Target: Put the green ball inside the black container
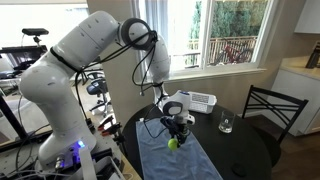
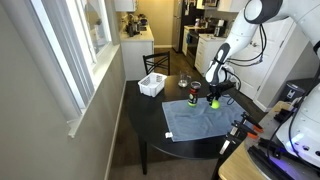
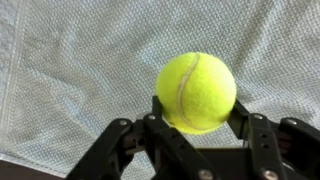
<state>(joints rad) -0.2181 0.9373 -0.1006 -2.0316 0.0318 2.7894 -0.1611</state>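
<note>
My gripper moves up and outward next until the green ball hangs over the black container's top, then releases it, as the container stands outward of my gripper.
My gripper is shut on the green ball, a yellow-green tennis ball with a white seam. It holds the ball just above a grey-blue cloth. In both exterior views the ball hangs under the gripper over the cloth on a round dark table. The black container, a narrow dark cylinder with reddish patches, stands upright on the cloth's far edge, a short way beside the ball. I cannot make it out in the wrist view.
A white slatted basket sits near the window edge of the table. A clear glass stands beyond the cloth. A black chair stands at the table's far side.
</note>
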